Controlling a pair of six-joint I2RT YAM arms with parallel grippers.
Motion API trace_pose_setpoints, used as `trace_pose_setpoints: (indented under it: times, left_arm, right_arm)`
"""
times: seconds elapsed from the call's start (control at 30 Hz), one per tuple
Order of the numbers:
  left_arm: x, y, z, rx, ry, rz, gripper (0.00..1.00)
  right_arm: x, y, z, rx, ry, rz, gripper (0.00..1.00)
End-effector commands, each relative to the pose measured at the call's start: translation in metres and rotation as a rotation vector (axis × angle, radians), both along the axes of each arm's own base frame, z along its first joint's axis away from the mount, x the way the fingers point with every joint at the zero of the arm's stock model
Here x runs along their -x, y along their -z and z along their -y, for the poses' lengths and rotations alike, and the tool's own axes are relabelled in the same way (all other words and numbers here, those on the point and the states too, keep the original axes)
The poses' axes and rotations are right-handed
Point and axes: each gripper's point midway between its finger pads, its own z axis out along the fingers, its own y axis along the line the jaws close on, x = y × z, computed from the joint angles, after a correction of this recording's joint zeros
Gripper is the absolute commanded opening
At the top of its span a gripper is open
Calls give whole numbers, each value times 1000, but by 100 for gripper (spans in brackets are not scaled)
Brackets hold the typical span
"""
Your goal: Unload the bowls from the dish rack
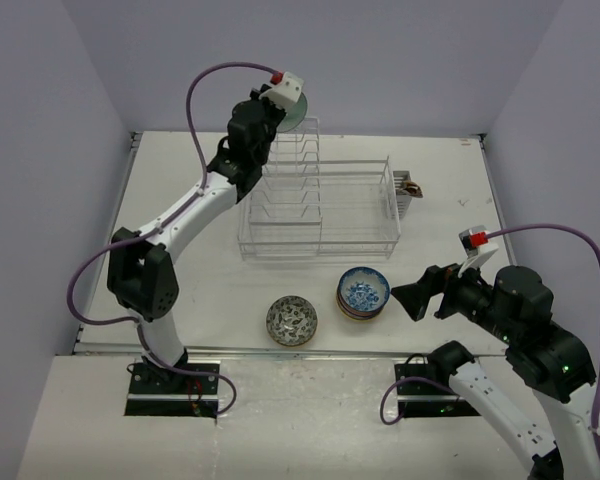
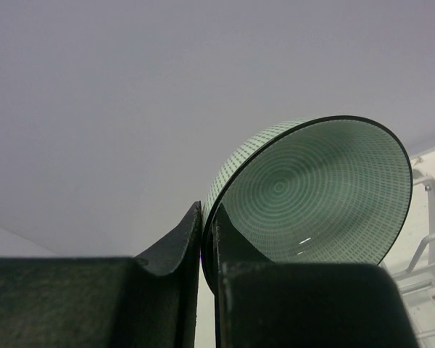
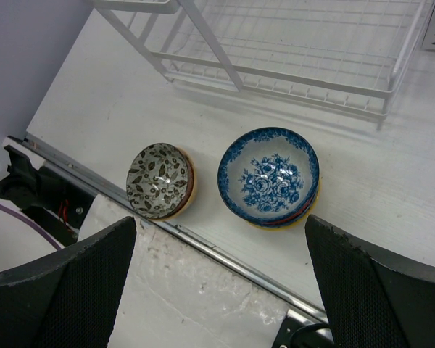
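I will next move my left gripper back and down and tilt the green bowl to let it go inside the empty leaf-patterned bowl, which is below and back of the gripper.
My left gripper is raised above the back left corner of the dish rack. It is shut on the rim of a pale green bowl. In the left wrist view the fingers pinch the rim of that bowl, which is held on edge. My right gripper is open and empty, just right of a stack of bowls topped by a blue-white floral bowl. A leaf-patterned bowl sits to its left. The right wrist view shows the floral bowl, the leaf bowl and the rack, which holds no bowls.
A grey ribbed holder hangs on the rack's right end. The metal strip of the table's front edge runs just below the two bowl stacks. Purple walls close in the table at the back and sides.
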Motion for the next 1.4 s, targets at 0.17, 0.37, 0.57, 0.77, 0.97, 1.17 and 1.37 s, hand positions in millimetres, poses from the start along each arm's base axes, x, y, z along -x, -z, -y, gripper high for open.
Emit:
trace_pose_setpoints:
  times: [0.17, 0.37, 0.57, 0.77, 0.97, 1.17, 1.37]
  left_arm:
    - [39, -111, -15, 365, 24, 230, 0]
    - [83, -155, -2, 633, 210, 185, 0]
    - [149, -144, 26, 820, 442, -117, 0]
    - [267, -72, 67, 734, 743, -480, 0]
    - [345, 32, 51, 617, 723, -758, 0]
    - [381, 117, 5, 453, 513, -1033, 0]
    - [385, 173, 3, 403, 439, -1169, 0]
  right_arm:
    - [-7, -6, -7, -10, -26, 29, 99]
    - [-12, -16, -14, -60, -26, 57, 99]
    - [-13, -25, -19, -98, -39, 65, 99]
    - [-11, -32, -23, -115, -56, 60, 99]
    - [-10, -35, -24, -114, -69, 56, 99]
    - [-10, -25, -26, -106, -76, 36, 99]
    - [-8, -19, -30, -117, -97, 24, 99]
